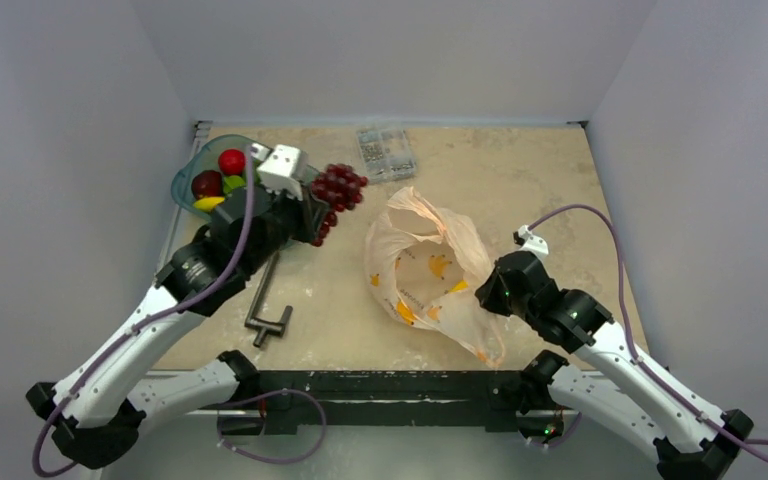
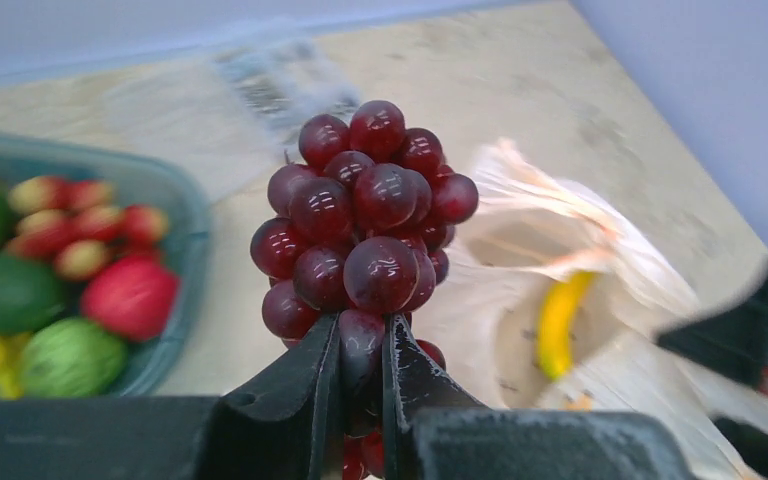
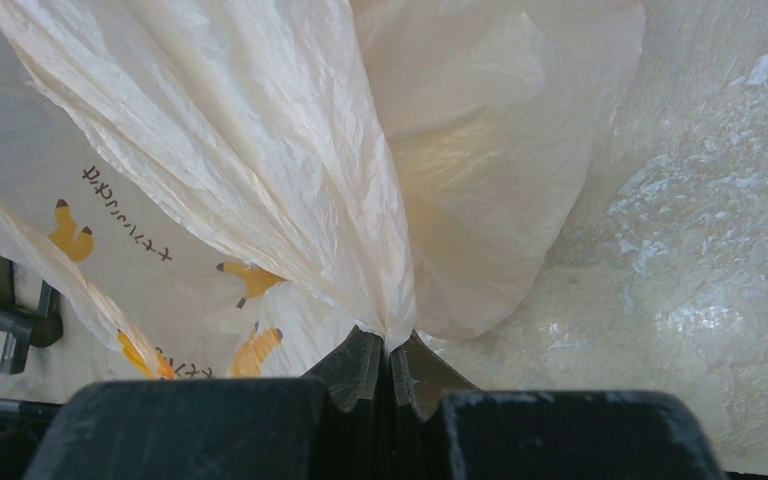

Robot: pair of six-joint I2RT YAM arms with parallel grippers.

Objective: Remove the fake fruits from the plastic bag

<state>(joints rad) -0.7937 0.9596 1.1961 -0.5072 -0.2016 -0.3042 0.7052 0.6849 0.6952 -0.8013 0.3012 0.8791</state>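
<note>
The left gripper swings the dark red grape cluster (image 1: pixel 338 187) away from the bag next, over the teal tray (image 1: pixel 182 182), then moves down onto the tray's fruits.
My left gripper (image 1: pixel 318 215) (image 2: pixel 362 345) is shut on a dark red grape cluster (image 1: pixel 338 187) (image 2: pixel 365 215), holding it above the table between the teal tray (image 1: pixel 182 182) and the plastic bag (image 1: pixel 430 270). The tray holds several fake fruits: a red apple (image 1: pixel 231 161), a dark red one (image 1: pixel 206 183), a green lime (image 1: pixel 233 183), a yellow banana (image 1: pixel 209 203); they show blurred in the left wrist view (image 2: pixel 130 297). My right gripper (image 1: pixel 487 290) (image 3: pixel 390 345) is shut on a pinched fold of the bag (image 3: pixel 290 170), its mouth held open. Yellow (image 2: pixel 560 320) shows inside.
A grey metal clamp (image 1: pixel 268 300) lies on the table near the left arm; it also shows in the right wrist view (image 3: pixel 10 305). A clear box of small parts (image 1: pixel 385 152) sits at the back centre.
</note>
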